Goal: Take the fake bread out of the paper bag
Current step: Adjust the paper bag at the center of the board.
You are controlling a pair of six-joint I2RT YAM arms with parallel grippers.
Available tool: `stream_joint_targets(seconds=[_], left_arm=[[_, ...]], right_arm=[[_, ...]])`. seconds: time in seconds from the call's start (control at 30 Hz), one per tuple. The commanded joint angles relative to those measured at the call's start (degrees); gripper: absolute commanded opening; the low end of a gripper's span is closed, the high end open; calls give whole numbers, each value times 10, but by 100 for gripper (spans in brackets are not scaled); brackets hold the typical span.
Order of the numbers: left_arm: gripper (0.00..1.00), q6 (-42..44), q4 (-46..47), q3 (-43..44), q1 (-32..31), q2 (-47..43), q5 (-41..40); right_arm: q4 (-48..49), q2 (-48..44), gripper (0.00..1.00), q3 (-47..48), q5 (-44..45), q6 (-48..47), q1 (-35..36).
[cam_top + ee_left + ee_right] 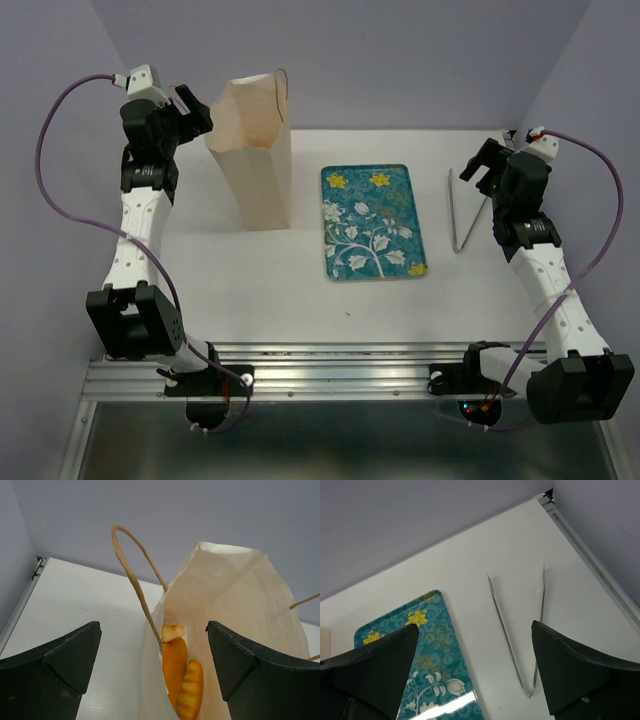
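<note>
My left gripper moves to the right in the top view next, onto the handle's near strand (150,619), framed between my fingers, since the bag's twine handle stands that way.
The tall tan paper bag (256,150) stands upright at the back left of the table. In the left wrist view its mouth (235,595) is open, with a brown loop handle (131,575) standing up. Inside lie the orange-golden fake bread pieces: a smooth one (174,667) and a ribbed one (190,690) beside it. My left gripper (196,115) is open and empty, just left of the bag's top. My right gripper (472,165) is open and empty above the table at the right.
A teal floral tray (372,220) lies flat in the middle, also in the right wrist view (432,672). Metal tongs (462,210) lie right of it, under my right gripper, and show in the right wrist view (520,640). Purple walls surround the table.
</note>
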Motion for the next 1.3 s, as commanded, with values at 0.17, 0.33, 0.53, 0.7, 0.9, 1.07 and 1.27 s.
stream_joint_targets(seconds=[0.17, 0.33, 0.53, 0.7, 0.9, 1.07, 1.27], left_arm=[[99, 55, -22, 92, -1, 72, 59], [99, 68, -27, 105, -1, 101, 73], [69, 92, -42, 134, -1, 133, 103], [26, 136, -45, 160, -1, 161, 157], [0, 181, -81, 218, -1, 188, 147], [0, 269, -88, 282, -1, 186, 150], [0, 399, -66, 282, -29, 171, 181]], right_arm=[[26, -5, 100, 9, -9, -26, -2], [26, 0, 100, 7, -12, -29, -2], [26, 9, 100, 8, -20, -31, -2], [25, 14, 100, 10, -25, -38, -2], [24, 31, 100, 18, -36, -55, -2], [23, 40, 100, 15, -29, -65, -2], [25, 45, 100, 9, -1, -62, -2]])
